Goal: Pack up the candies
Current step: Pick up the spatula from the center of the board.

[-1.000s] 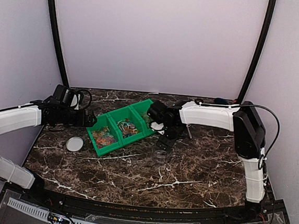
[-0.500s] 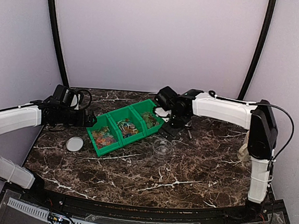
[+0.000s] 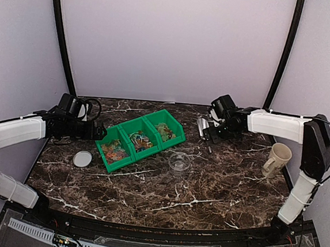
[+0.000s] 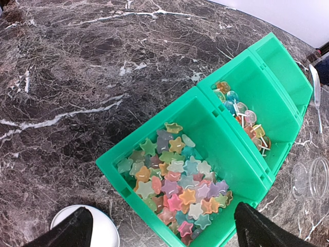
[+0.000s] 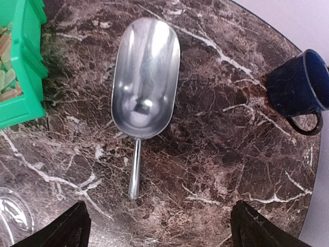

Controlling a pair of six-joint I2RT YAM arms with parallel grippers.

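Observation:
My right gripper moves down and to the left in the wrist view onto the scoop's slim handle point(image 3: 210, 148) point(image 5: 135, 171) next, since it lies off-centre below the open fingers.
The candies lie in a green three-compartment bin point(image 3: 131, 128). Star-shaped candies point(image 4: 175, 175) of mixed colours fill the left compartment, and round ones point(image 4: 241, 116) sit in the middle compartment. A small clear jar point(image 3: 179, 161) stands on the table in front of the bin's right end. My left gripper point(image 4: 162, 229) is open and hovers over the near-left corner of the bin, holding nothing. At the back right, my right gripper point(image 5: 159, 226) is open above the table, just past the handle of a metal scoop point(image 5: 145, 77). The scoop lies flat and untouched.
A flat whitish lid point(image 3: 82, 159) lies left of the bin, partly under my left finger in the wrist view. A beige mug point(image 3: 277, 159) stands near the right edge. A dark blue mug point(image 5: 300, 87) sits right of the scoop.
My right arm has swung from over the bin's right end and the jar out to the back right, over the scoop. The left arm has not moved.

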